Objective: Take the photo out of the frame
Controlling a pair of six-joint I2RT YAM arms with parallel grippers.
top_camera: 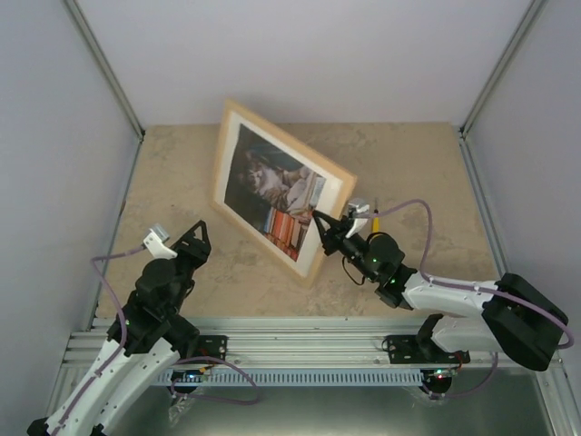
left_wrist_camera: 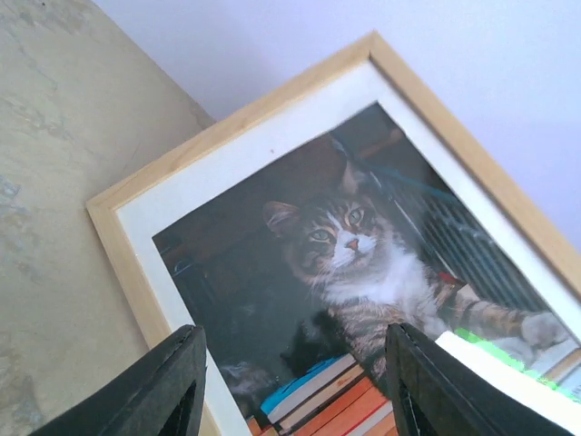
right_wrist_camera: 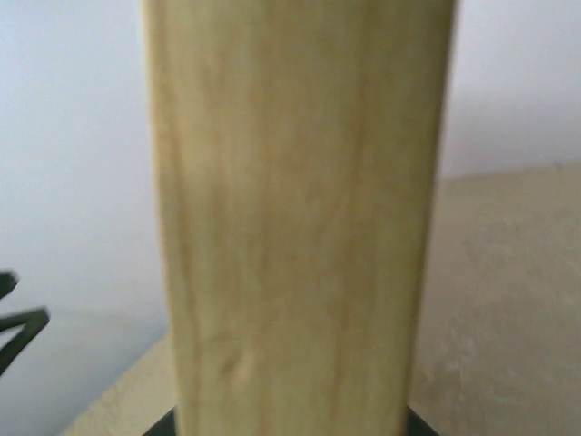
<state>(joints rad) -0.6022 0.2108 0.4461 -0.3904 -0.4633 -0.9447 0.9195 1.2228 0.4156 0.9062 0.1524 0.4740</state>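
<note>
My right gripper is holding the tilted frame's edge, and clear tabletop is below and back from the gripper. The gripper will move down and back, lay the frame flat and let go of its edge.
The frame (top_camera: 263, 243), thin pale wood, stands on edge on the table and leans back, its front towards the arms. Inside it, behind a white mat (left_wrist_camera: 182, 195), sits the photo (top_camera: 272, 191) of a tabby cat over orange-red books. My right gripper (top_camera: 325, 227) is shut on the frame's right side moulding, which fills the right wrist view as a blurred wooden strip (right_wrist_camera: 295, 218). My left gripper (top_camera: 195, 238) hangs open in front of the frame's lower left part, apart from it. The left wrist view shows the photo (left_wrist_camera: 345, 263) between its black fingers (left_wrist_camera: 177, 381), nothing held.
The table (top_camera: 408, 163) is beige stone-patterned, closed in by pale walls on three sides with metal posts at the back corners. An aluminium rail (top_camera: 300, 331) carrying both arm bases runs along the near edge. A purple cable loops from each arm.
</note>
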